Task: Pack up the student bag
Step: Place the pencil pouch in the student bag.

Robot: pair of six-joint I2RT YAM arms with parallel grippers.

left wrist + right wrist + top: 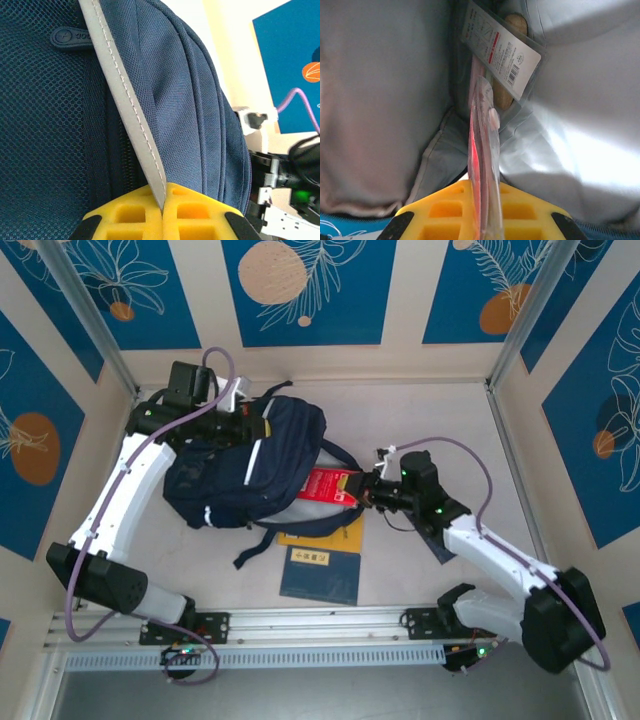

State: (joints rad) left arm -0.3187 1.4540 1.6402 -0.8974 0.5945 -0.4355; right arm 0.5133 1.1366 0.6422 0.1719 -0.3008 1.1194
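Observation:
The right gripper pushes through the bag's opening toward the labelled packet (503,54) next and releases the red packet there, as only its far end is inside.
The student bag (250,470), dark navy with white stripes, lies on its side on the table. My left gripper (252,426) is at the bag's top, shut on a grey trim strip (131,100) that runs into the yellow jaws of the left gripper (164,206). My right gripper (366,492) is shut on a flat red packet (332,485) whose far end is in the bag's opening. In the right wrist view the clear-and-red packet (484,150) is pinched edge-on in the right gripper (486,220), with the bag's pale grey lining (380,100) around it.
Another labelled packet (502,50) with a wooden piece sits in an inner pocket. A yellow booklet (335,532) and a flat navy booklet (320,575) lie in front of the bag. Dark straps (262,545) trail toward the near edge. Booth walls and posts enclose the table.

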